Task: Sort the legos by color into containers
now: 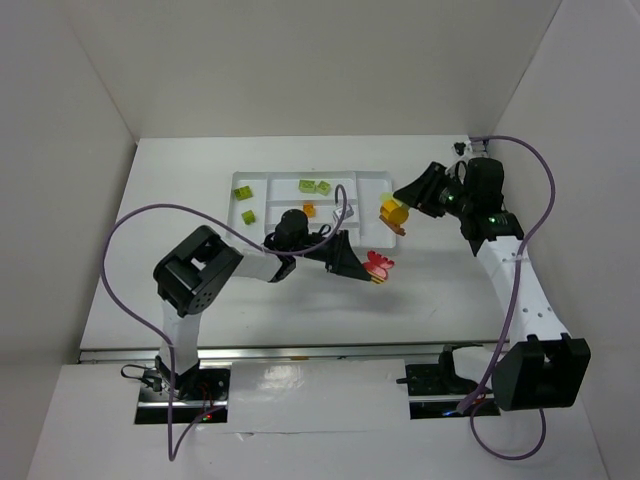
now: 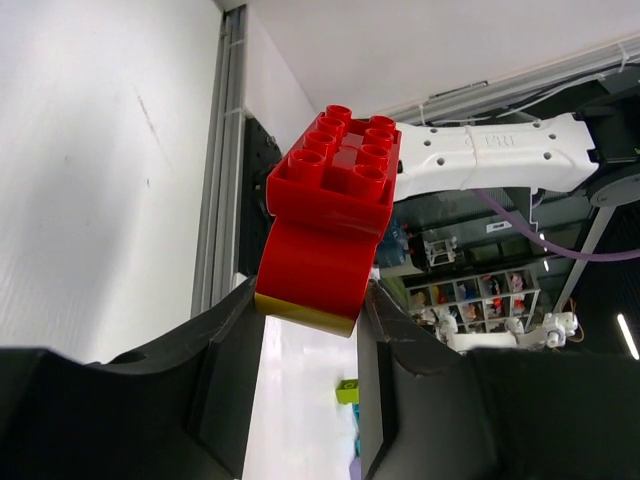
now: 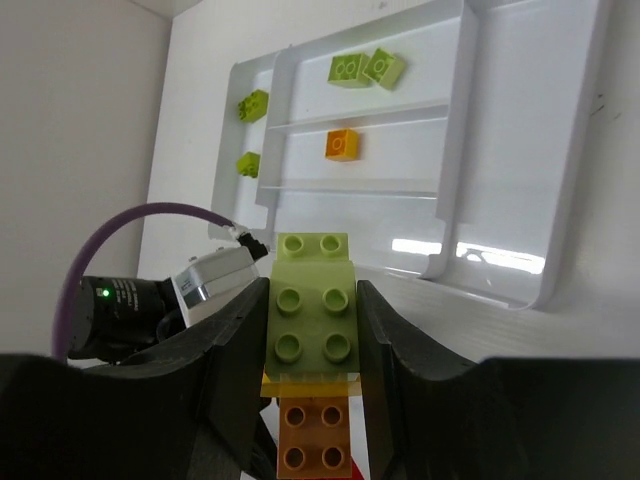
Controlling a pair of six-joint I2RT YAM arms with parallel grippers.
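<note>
The bare tabletop beside the tray is below my right gripper, to its right in the top view. Next I should move there, lower the lego stack [image 1: 393, 212] and let go.
The white tray [image 1: 370, 185] lies at the table's middle back; it also shows in the right wrist view [image 3: 520, 150]. Lime green legos [image 1: 315, 186] [image 3: 365, 68] sit in its top compartment, an orange lego [image 1: 309, 209] [image 3: 341, 144] in the one below, and two more green ones [image 1: 245, 203] in the left compartments. My left gripper [image 1: 365, 265] [image 2: 311, 295] is shut on a red lego [image 1: 380, 265] [image 2: 335, 215] with a yellow underside, off the tray's front right corner. My right gripper [image 1: 400, 210] [image 3: 312, 290] is shut on a stack [image 1: 393, 212] of a lime green lego [image 3: 312, 310] over yellow and orange ones, at the tray's right edge.
White walls close in the table on the left, back and right. The left arm's wrist and purple cable [image 3: 150, 300] lie to the left of the right gripper. A single lime green lego [image 2: 347, 390] shows between the left fingers, far below.
</note>
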